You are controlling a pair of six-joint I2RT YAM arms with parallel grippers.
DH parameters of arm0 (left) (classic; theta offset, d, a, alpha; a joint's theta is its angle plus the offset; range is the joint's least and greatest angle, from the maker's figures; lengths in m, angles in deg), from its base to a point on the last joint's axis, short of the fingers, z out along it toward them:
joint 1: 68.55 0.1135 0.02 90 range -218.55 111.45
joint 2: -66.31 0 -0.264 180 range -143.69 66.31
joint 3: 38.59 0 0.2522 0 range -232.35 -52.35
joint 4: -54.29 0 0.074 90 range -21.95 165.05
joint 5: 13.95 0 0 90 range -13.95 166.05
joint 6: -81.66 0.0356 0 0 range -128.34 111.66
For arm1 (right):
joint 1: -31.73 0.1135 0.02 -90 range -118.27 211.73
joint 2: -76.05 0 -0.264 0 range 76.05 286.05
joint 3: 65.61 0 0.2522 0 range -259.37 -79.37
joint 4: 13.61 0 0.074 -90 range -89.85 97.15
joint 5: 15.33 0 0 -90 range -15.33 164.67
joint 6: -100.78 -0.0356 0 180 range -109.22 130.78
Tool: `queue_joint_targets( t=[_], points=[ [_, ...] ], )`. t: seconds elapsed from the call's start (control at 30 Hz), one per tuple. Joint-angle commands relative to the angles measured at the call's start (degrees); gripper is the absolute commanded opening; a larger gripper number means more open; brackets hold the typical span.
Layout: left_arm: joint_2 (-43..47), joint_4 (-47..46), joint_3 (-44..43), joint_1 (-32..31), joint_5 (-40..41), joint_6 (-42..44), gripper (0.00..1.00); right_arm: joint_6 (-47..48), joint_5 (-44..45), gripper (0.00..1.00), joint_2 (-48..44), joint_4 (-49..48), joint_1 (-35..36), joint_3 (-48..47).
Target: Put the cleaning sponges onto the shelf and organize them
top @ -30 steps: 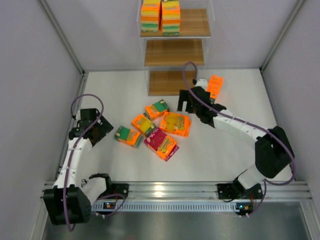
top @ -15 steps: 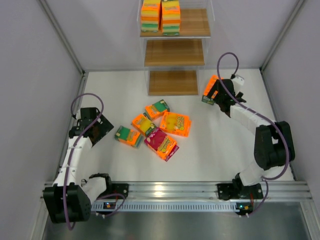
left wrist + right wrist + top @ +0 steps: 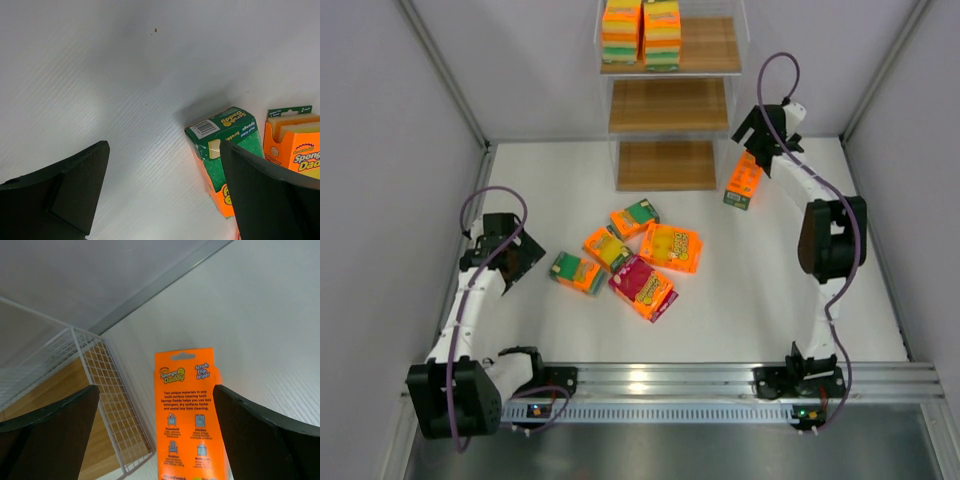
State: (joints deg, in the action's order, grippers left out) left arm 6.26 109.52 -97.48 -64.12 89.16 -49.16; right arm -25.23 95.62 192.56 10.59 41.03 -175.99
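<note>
Because the orange pack point(image 3: 188, 415) sits nearer one open finger than the other, I will lower my right gripper and center its fingers astride the pack's long sides.
Five sponge packs lie mid-table: a green-faced one point(image 3: 577, 272), a yellow one point(image 3: 607, 248), a magenta one point(image 3: 643, 287), a larger yellow one point(image 3: 670, 247) and a green-topped one point(image 3: 635, 218). Another orange pack point(image 3: 744, 181) lies just right of the shelf point(image 3: 668, 105). Two stacks of packs point(image 3: 642, 32) stand on the shelf's top board. My right gripper point(image 3: 758, 133) is open, just behind that orange pack point(image 3: 192, 415), which shows between its jaws, untouched. My left gripper point(image 3: 507, 250) is open and empty, left of the green-faced pack point(image 3: 222, 150).
The shelf's mesh side point(image 3: 117, 405) stands close to the left of the orange pack. The booth's walls and metal posts point(image 3: 865, 95) close in the table on three sides. A second pack point(image 3: 295, 145) lies beyond the green one in the left wrist view.
My right arm has swung from beside the cluster to the right, over the orange pack, and now reaches behind it. The pack has stayed where it was. The left arm has not moved.
</note>
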Motion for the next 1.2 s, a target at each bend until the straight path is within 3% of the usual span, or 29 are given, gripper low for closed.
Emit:
queue_joint_targets(
  t=[0.0,0.4,0.87,0.97,1.17],
  points=[
    [-1.6,-1.4,-2.7,0.2,1.9,-0.4,0.98,1.1,0.5,0.99,4.8,6.9,-0.6,-7.7],
    [-4.5,-3.3,-2.4,0.1,2.4,0.6,0.98,5.2,0.1,1.00,12.2,16.9,-1.0,-17.2],
    [-6.9,-6.1,-1.6,0.3,0.7,0.7,0.98,10.3,-1.2,0.99,13.8,20.0,-1.0,-13.2],
    [-7.4,-6.0,-2.4,0.3,0.7,1.0,0.98,11.4,-1.3,0.96,14.4,19.9,-1.3,-12.2],
    [-8.0,-6.5,-3.3,0.2,1.4,1.2,0.98,13.0,-2.7,0.78,12.8,20.1,-3.0,-9.7]
  ],
)
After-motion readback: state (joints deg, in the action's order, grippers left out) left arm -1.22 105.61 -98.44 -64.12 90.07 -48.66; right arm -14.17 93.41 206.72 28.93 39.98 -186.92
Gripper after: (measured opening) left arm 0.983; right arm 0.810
